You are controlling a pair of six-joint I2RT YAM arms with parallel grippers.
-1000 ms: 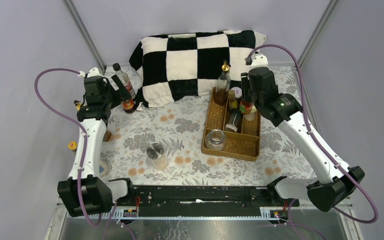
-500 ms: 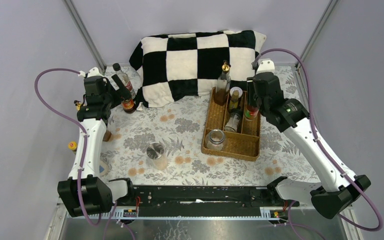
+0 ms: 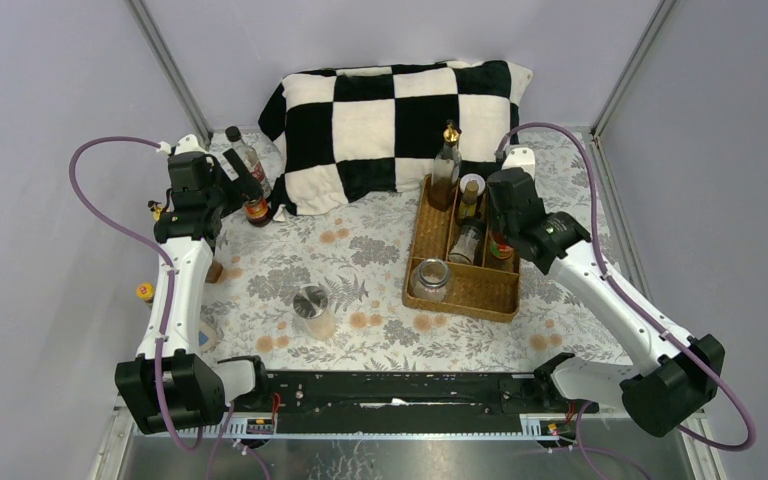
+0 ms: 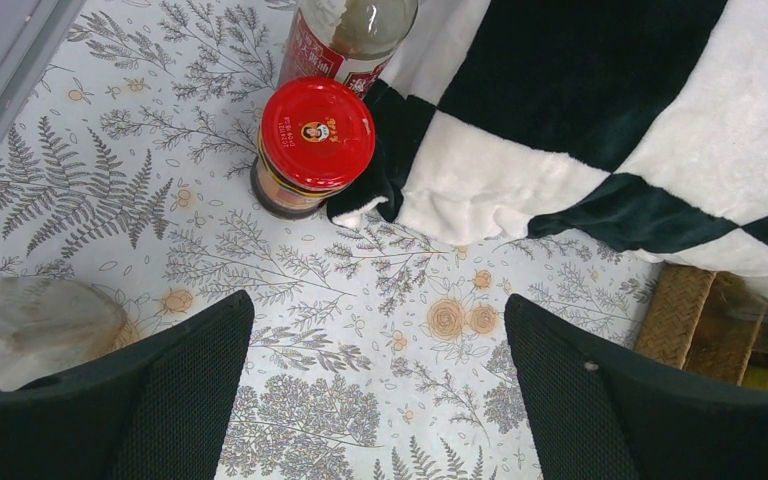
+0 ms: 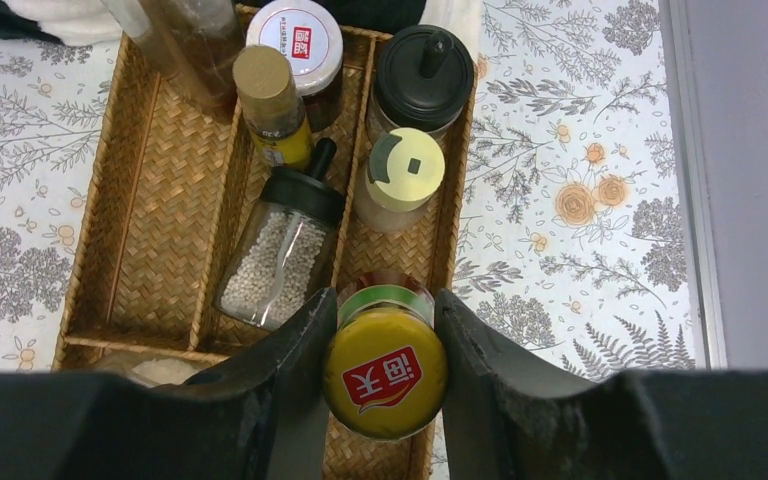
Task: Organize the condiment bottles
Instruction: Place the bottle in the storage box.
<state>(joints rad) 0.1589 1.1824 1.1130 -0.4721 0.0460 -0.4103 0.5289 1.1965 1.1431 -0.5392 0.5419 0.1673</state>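
Observation:
I will next lower my right gripper onto the bare bottom of the tray's section short of the pale-lidded jar (image 5: 403, 170) and let go of the yellow-capped bottle, because that spot is empty.
My right gripper (image 5: 385, 330) is shut on a yellow-capped bottle (image 5: 385, 372) and holds it upright over the right compartment of the wicker tray (image 5: 175, 170). Beyond it in the tray stand a pale-lidded jar (image 5: 403, 170), a black-capped jar (image 5: 423, 70), a grain-filled jar (image 5: 280, 245), a gold-capped bottle (image 5: 270, 100) and a white-lidded jar (image 5: 295, 35). A tall gold-topped bottle (image 3: 447, 160) stands at the tray's far corner. My left gripper (image 4: 376, 305) hangs open above the cloth, short of a red-capped jar (image 4: 316, 135) and a tall clear bottle (image 4: 350, 30).
A black-and-white checkered pillow (image 3: 390, 110) lies at the back and touches the red-capped jar. A clear jar (image 3: 312, 310) rests on the cloth near the front, and another jar (image 3: 430, 280) sits in the tray's front compartment. Small bottles (image 3: 145, 292) stand by the left edge.
My right gripper has carried the yellow-capped bottle toward the near end of the tray's right compartment and lower. The left arm has not moved.

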